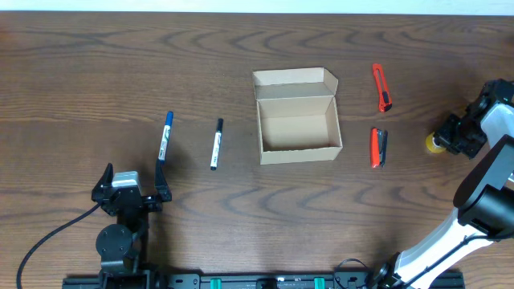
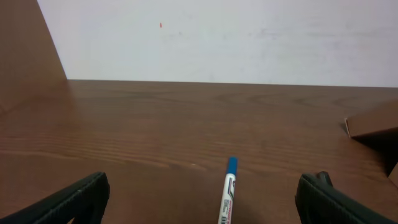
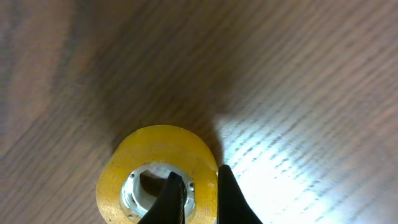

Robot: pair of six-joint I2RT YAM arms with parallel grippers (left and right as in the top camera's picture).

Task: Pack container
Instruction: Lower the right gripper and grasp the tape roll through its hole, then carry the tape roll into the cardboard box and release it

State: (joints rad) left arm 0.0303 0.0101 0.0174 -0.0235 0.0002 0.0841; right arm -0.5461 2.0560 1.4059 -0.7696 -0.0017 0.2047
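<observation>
The container's empty bottom is to the left in the overhead view, so my right gripper should lift the tape there, lower it inside and release it.
The tan cardboard container (image 1: 298, 117) stands open and empty at the table's middle, its lid flap folded back; a corner of it shows in the left wrist view (image 2: 372, 123). My right gripper (image 1: 450, 138) (image 3: 198, 186) is at the far right, shut on a yellow tape roll (image 1: 434, 143) (image 3: 158, 174), one finger in its core and one outside its wall. My left gripper (image 1: 132, 186) (image 2: 199, 202) is open and empty at the front left, just in front of a blue-capped marker (image 1: 165, 137) (image 2: 227, 190).
A black-capped marker (image 1: 216, 144) lies left of the container. An orange utility knife (image 1: 382, 87) and a red-and-black stapler (image 1: 378, 148) lie to the container's right. A white wall (image 2: 217, 37) stands behind the table.
</observation>
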